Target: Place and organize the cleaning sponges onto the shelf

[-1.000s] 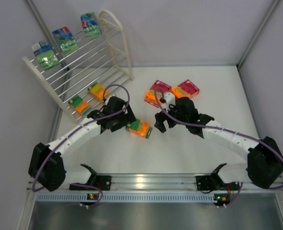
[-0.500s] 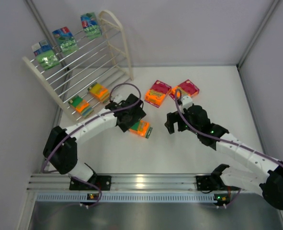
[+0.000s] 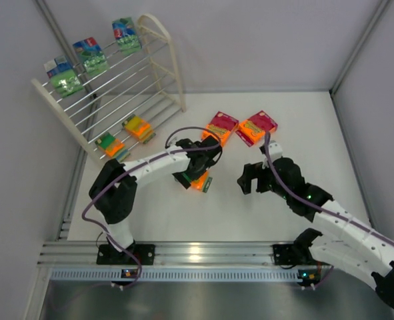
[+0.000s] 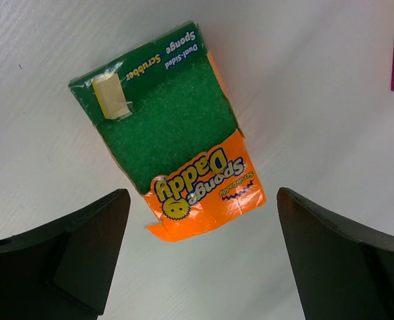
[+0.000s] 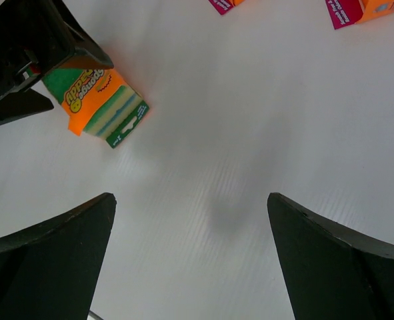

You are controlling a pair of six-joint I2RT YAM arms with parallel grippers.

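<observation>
The sponge pack lies slanted, so I should lower my left gripper, slightly turned, onto its orange label end next, then close.
An orange sponge pack with a green scrub face (image 4: 177,133) lies flat on the white table; it also shows in the top view (image 3: 201,182) and the right wrist view (image 5: 103,103). My left gripper (image 4: 202,217) (image 3: 195,167) hovers just above it, open and empty, jaws wide on either side of its orange label end. My right gripper (image 5: 190,207) (image 3: 249,180) is open and empty over bare table, to the right of that pack. Two orange packs with magenta labels (image 3: 220,128) (image 3: 257,125) lie further back. The cream shelf (image 3: 158,67) holds three green packs (image 3: 92,57) on its top tier and two orange ones (image 3: 138,127) lower down.
The shelf stands at the far left against the left wall. A ribbed aluminium rail (image 3: 197,253) runs along the near edge with both arm bases on it. Grey walls close in the table on three sides.
My left arm has reached right and forward until its gripper is over the orange pack. My right arm has drawn back toward the near right, away from the magenta-labelled packs.
</observation>
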